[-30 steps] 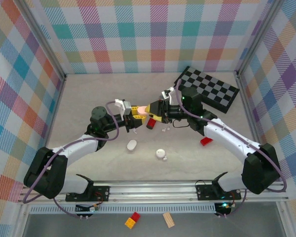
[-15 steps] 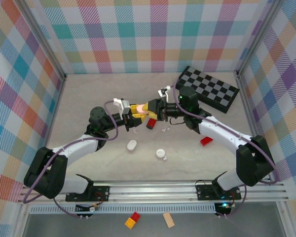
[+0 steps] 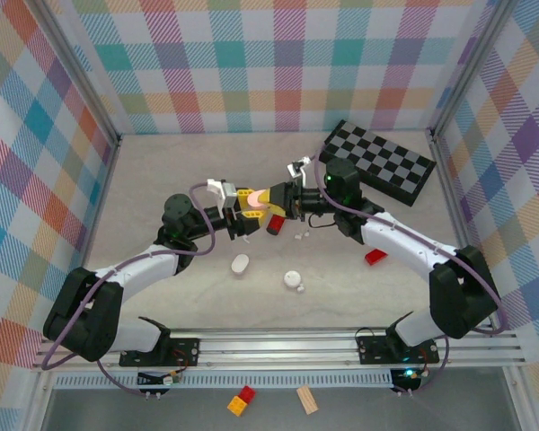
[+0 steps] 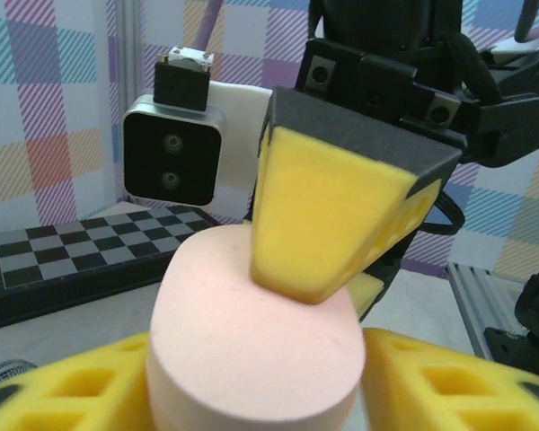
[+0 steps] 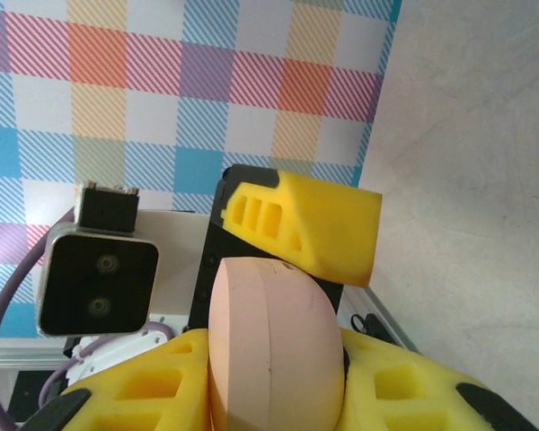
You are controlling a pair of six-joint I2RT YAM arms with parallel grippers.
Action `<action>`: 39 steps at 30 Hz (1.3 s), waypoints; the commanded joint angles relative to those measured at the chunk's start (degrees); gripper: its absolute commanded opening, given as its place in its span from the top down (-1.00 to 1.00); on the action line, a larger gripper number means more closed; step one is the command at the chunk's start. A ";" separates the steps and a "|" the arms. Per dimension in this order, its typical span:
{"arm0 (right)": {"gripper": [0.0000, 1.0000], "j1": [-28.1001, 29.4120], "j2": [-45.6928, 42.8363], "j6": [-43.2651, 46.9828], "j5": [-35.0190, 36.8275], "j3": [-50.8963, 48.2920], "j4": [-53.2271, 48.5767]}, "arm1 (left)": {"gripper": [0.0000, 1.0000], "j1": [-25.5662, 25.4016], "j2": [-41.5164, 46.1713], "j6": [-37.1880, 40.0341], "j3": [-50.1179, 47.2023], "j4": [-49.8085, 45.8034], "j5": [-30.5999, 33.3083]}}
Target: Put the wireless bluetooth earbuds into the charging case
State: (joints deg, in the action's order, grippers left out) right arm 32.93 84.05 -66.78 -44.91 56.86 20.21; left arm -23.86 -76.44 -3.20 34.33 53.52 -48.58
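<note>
Next, my right gripper swings toward the chessboard, tips downward and comes down to release the case, as bare tabletop beyond the earbuds lies below it.
A pink pebble-shaped charging case (image 3: 256, 198) hangs closed above the middle of the table, with both grippers on it. My left gripper (image 3: 244, 206) is opening at its rounded edges; the case (image 4: 251, 332) is still between my yellow fingers (image 4: 449, 386). My right gripper (image 3: 272, 198) is shut on its flat faces, and the case (image 5: 274, 341) shows its seam there. Each wrist view has a finger of the other gripper on top of the case. Tiny white earbuds (image 3: 299, 237) lie on the table just right of and below the grippers.
A white oval case (image 3: 241, 264) and a round white case (image 3: 293, 279) lie in front of the grippers. A red cylinder (image 3: 275, 224) lies under the right gripper and a red piece (image 3: 375, 258) by the right forearm. A chessboard (image 3: 382, 171) lies at the back right.
The right gripper moved left and slightly up, closing in on the left gripper, and now clamps the pink case. In the last half second the left gripper has begun to open.
</note>
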 commanded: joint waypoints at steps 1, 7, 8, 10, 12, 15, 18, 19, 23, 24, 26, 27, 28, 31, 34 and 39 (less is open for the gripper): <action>0.55 -0.88 -1.58 4.56 2.32 -0.56 -2.67 | -0.34 0.21 1.50 -0.23 0.09 -0.01 -1.81; 0.56 -3.93 -1.72 11.85 6.51 -2.41 -8.39 | -0.97 0.00 1.93 3.45 0.21 -7.25 -0.04; 0.57 -4.84 -1.47 12.41 7.27 -3.17 -8.76 | -1.00 -0.29 1.74 4.92 0.42 -9.62 0.50; 0.57 -6.69 -0.69 13.41 7.97 -5.02 -7.70 | -0.99 -1.68 1.50 8.87 1.10 -15.67 2.23; 0.56 -8.22 0.28 14.76 9.86 -6.21 -7.33 | -1.00 -3.91 1.13 13.03 2.08 -21.52 4.14; 0.56 -10.00 2.30 16.97 14.22 -6.84 -7.80 | -0.99 -6.68 -0.35 14.93 3.09 -24.76 6.98; 0.56 -12.39 4.81 16.91 18.01 -7.88 -5.29 | -0.99 -8.59 -1.41 15.39 3.29 -25.51 9.78; 0.56 -13.15 5.87 17.58 19.84 -7.99 -4.87 | -1.00 -9.12 -1.64 15.63 3.29 -25.73 10.53; 0.56 -15.24 12.19 18.27 23.24 -6.84 -4.05 | -1.00 -10.15 -2.48 16.28 3.29 -26.00 11.72; 0.56 -15.51 13.46 18.27 23.57 -6.61 -3.54 | -0.99 -10.23 -2.52 16.27 3.29 -26.06 11.91; 0.57 -15.87 15.90 18.29 24.65 -5.84 -3.26 | -0.99 -10.41 -2.40 16.25 3.13 -25.96 12.59; 0.57 -16.03 16.85 17.97 24.94 -5.60 -3.34 | -1.00 -10.50 -2.26 16.24 3.04 -25.93 12.86; 0.57 -16.26 17.96 17.30 24.91 -5.38 -3.10 | -1.00 -10.55 -2.15 16.22 2.95 -26.00 13.09; 0.58 -16.91 20.52 15.95 24.66 -4.68 -2.59 | -0.99 -10.64 -1.93 16.27 3.11 -26.83 13.74; 0.55 -17.28 22.01 15.68 24.53 -3.90 -3.01 | -1.00 -10.68 -1.31 16.30 3.20 -27.62 14.57; 0.18 -17.76 22.65 17.33 24.54 -2.10 -6.16 | -0.99 -10.61 -0.20 15.32 3.44 -31.02 18.98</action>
State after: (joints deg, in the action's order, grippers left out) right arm 15.68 106.34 -50.24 -20.32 52.64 14.50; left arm -34.04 -78.24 11.84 36.21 25.43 -32.84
